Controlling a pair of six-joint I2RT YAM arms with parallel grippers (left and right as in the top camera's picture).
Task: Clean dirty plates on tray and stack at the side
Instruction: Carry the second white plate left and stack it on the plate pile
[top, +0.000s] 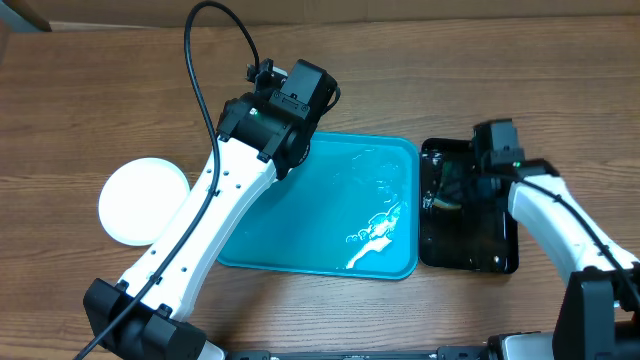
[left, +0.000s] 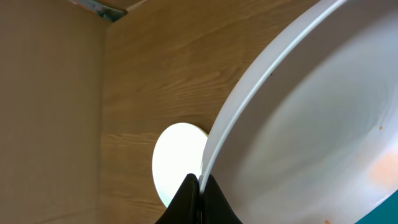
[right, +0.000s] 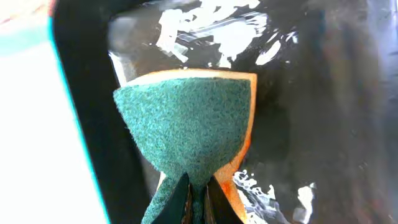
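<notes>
My right gripper should go down to the wet bottom of the black tray (right: 268, 163) and let go of the sponge (right: 186, 124) there, because it already hangs inside the black tray's sides.
My left gripper (top: 285, 120) hangs over the far left corner of the turquoise tray (top: 320, 268). In the left wrist view it (left: 200, 186) is shut on the rim of a white plate (left: 311, 124), held tilted, with faint orange smears near its lower right. The arm hides this plate in the overhead view. Another white plate (top: 143, 200) lies on the table left of the tray and also shows in the left wrist view (left: 177, 162). My right gripper (right: 198, 193) is shut on a green-and-yellow sponge (right: 186, 124). No yellow-green plate is in view.
A black tray (top: 470, 255) with water in it stands right of the turquoise tray; my right gripper (top: 478, 178) and the sponge are over it (right: 323, 93). Wet streaks (top: 375, 235) lie on the turquoise tray's floor. A cardboard wall runs along the back.
</notes>
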